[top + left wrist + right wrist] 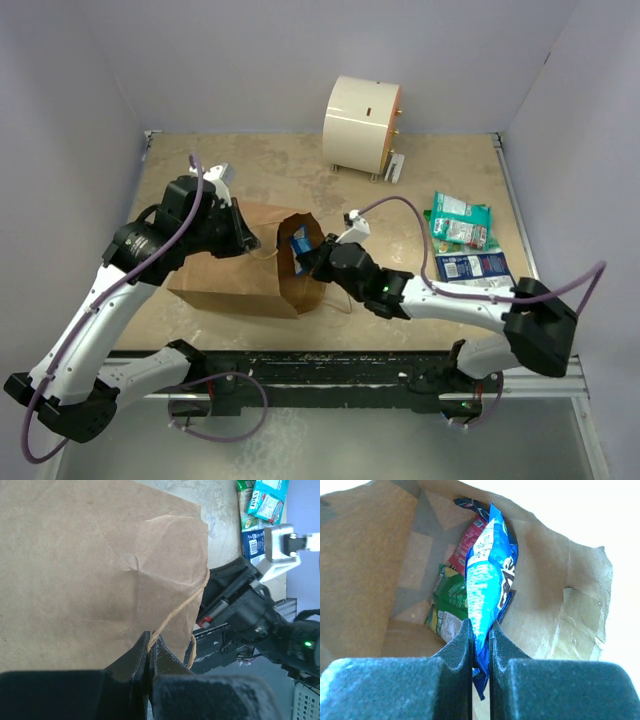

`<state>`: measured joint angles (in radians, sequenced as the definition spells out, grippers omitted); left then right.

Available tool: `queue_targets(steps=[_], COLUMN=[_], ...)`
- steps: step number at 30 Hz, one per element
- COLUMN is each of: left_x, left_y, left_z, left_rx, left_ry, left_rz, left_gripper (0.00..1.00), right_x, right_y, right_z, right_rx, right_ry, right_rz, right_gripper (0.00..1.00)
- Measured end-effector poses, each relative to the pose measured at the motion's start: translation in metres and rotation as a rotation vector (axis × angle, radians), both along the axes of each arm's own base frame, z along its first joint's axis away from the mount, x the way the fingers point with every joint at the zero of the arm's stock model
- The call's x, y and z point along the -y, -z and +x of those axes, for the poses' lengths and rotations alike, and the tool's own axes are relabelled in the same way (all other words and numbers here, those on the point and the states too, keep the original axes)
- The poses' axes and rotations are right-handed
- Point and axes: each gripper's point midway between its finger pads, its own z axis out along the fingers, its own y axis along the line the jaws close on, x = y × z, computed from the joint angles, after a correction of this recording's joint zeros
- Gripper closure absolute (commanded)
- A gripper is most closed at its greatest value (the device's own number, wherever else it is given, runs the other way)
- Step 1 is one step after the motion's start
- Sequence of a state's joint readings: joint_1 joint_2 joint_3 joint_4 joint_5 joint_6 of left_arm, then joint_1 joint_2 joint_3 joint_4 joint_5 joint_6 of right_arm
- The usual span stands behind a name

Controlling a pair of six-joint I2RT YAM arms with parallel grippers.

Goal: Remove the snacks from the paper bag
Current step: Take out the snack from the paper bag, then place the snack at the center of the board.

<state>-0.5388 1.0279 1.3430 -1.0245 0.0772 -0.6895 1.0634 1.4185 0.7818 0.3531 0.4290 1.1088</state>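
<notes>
My right gripper next carries its blue-and-white packet from the bag toward the right in the top view, over the teal packet's near edge [462, 245]. It then releases the packet, since snacks lie there.
The brown paper bag [225, 265] lies on its side, mouth facing right. My left gripper [149, 647] is shut on its twisted handle [175, 612] by the bag's upper edge [245, 238]. My right gripper [480, 632] is at the bag's mouth [312, 262], shut on a blue-and-white packet [487, 575] that stands half out of the bag [303, 243]. Inside the bag lie a green packet [447, 602] and a small red packet [467, 542]. A teal packet [460, 222] and a blue-and-white packet [473, 266] lie on the table at right.
A cream cylinder [360, 125] stands at the back of the table. Pale walls enclose the table at left, back and right. A black rail [340, 365] runs along the near edge.
</notes>
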Motion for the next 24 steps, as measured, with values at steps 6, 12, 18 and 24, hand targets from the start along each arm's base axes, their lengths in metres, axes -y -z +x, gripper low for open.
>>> queue_targets(steps=[6, 12, 18, 24], left_x=[0.002, 0.001, -0.004, -0.007], left_y=[-0.002, 0.004, 0.009, 0.014], left_z=[0.004, 0.011, 0.017, 0.022], left_rx=[0.008, 0.004, 0.009, 0.012], left_ry=[-0.007, -0.025, -0.042, -0.042], left_rz=[-0.008, 0.019, 0.056, 0.096], left_gripper=[1.0, 1.0, 1.0, 1.0], right_x=[0.026, 0.07, 0.119, 0.159], right_y=[-0.037, -0.065, -0.08, -0.107], right_z=[-0.028, -0.067, -0.087, -0.071], right_rx=[0.072, 0.103, 0.04, 0.013], right_ry=[-0.131, -0.246, -0.23, -0.058], right_rz=[-0.036, -0.101, -0.222, -0.381], right_gripper=[1.0, 1.0, 1.0, 1.0])
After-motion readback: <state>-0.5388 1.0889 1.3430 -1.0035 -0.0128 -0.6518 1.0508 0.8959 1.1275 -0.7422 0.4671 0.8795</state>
